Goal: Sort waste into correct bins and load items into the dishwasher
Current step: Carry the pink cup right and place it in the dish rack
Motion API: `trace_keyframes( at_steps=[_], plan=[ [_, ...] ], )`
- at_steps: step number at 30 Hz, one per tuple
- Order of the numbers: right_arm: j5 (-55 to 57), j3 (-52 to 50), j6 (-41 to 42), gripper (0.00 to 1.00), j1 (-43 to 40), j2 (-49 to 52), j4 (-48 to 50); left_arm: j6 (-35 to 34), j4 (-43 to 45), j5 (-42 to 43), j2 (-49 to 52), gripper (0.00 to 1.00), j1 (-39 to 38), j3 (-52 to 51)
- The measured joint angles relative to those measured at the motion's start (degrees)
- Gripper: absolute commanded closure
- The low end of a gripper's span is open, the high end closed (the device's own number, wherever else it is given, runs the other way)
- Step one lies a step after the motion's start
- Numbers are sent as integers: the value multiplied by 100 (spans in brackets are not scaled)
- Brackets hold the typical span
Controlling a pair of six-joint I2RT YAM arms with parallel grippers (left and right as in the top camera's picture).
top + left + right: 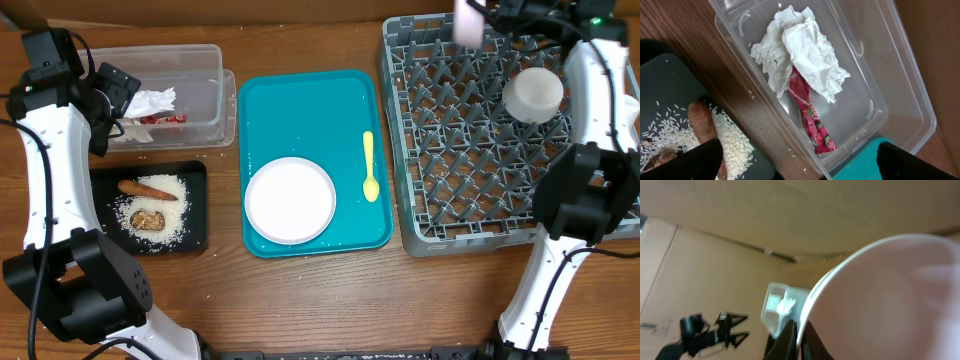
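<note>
My right gripper should next lower the pale pink dish onto the far part of the grey dishwasher rack, beside the white bowl (532, 92), where the slots are empty.
My right gripper (801, 339) is shut on the rim of the pale pink dish (890, 300), held high over the far edge of the grey dishwasher rack (470, 170). From overhead the dish (468, 22) shows at the top. A white bowl (532, 92) sits in the rack. My left gripper (800, 167) hangs open and holds nothing above the near wall of the clear tub (900, 65), which holds the crumpled napkin (800, 50) and red wrapper (812, 122). The black tray (195, 215) carries rice (165, 215), the carrot (147, 188) and the brown lump (149, 220).
The teal tray (300, 110) lies in the middle with the large white plate (290, 200) and the yellow spoon (369, 165) on it. Loose rice grains lie on the wood between the tub and the black tray. Cardboard walls stand behind the table.
</note>
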Motion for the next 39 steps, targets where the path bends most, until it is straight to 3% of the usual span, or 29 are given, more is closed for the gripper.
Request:
trace_keyframes(
  at_steps=[4, 10, 12, 14, 20, 23, 24, 25, 29, 32, 35, 39],
  plan=[
    [-177, -667, 855, 96, 81, -2, 743, 0, -2, 0, 0, 0, 0, 0],
    [-52, -1036, 1268, 96, -94, 0, 732, 2, 0, 0, 0, 0, 0, 0],
    [26, -1038, 1325, 90, -170, 0, 702, 2, 0, 0, 0, 0, 0, 0],
    [155, -1038, 1342, 75, -212, -2, 603, 0, 0, 0, 0, 0, 0, 0],
    [529, -1049, 1351, 66, -413, 0, 555, 2, 0, 0, 0, 0, 0, 0],
    [586, -1003, 1355, 49, -647, -2, 350, 2, 0, 0, 0, 0, 0, 0],
    [597, -966, 1346, 44, -730, -2, 245, 2, 0, 0, 0, 0, 0, 0],
    [625, -896, 1333, 26, -835, -2, 94, 2, 0, 0, 0, 0, 0, 0],
    [841, -555, 1187, 18, -1233, -42, -474, 0, 0, 0, 0, 0, 0, 0],
    [1381, -267, 922, 16, -1421, -199, -1460, 2, 0, 0, 0, 0, 0, 0],
    [2522, 214, 448, 15, -1408, -588, -2758, 0, 0, 0, 0, 0, 0, 0],
    [4293, 892, -7, 0, -953, -1241, -3904, 2, 2, 0, 0, 0, 0, 0]
  ],
)
